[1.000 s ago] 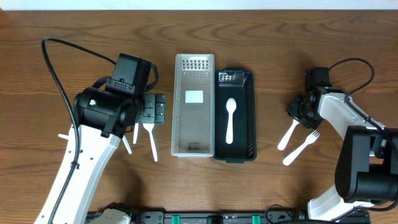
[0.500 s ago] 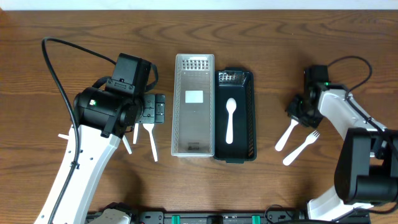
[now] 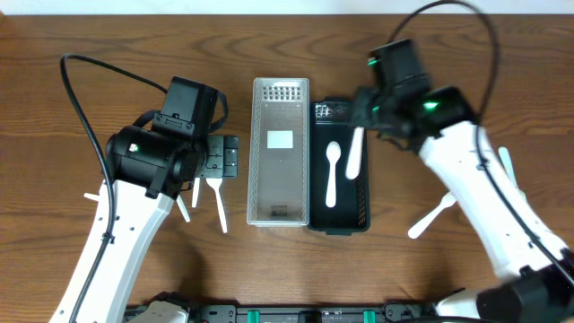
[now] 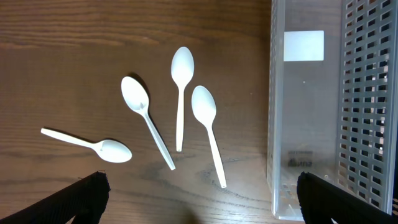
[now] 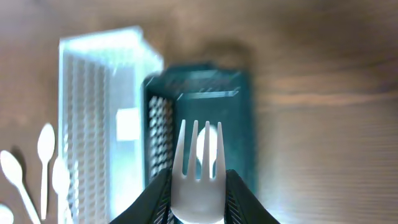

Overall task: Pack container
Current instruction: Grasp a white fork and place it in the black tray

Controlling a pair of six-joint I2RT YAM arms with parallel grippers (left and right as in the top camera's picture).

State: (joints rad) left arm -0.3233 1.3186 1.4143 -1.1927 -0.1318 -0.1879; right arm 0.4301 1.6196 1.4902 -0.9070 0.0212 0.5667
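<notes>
The fork comes down next in my right gripper into the black container [image 3: 362, 170], toward its side by the clear container, because the black container's bare bottom shows beside the spoon.
A black container [image 3: 362, 170] holds one white spoon [image 3: 331, 172]; a clear container [image 3: 280, 184] stands beside it on its left. My right gripper [image 3: 369, 115] is shut on a white fork [image 3: 355, 152] and holds it over the black container. In the right wrist view the fork [image 5: 198, 155] sits tines-out between the jaws [image 5: 198, 193], above the black container [image 5: 244, 124]. My left gripper [image 3: 218, 161] is open and empty left of the clear container. In the left wrist view it [image 4: 202, 199] hovers over several white spoons [image 4: 179, 93].
Another white fork [image 3: 434, 217] lies on the table at the right. Loose spoons [image 3: 218, 205] lie under the left arm. The clear container [image 4: 305, 112] fills the right of the left wrist view. Black cables trail from both arms.
My right arm has swung from the right side of the table to above the black container, carrying one white utensil that lay there. The left arm has not moved.
</notes>
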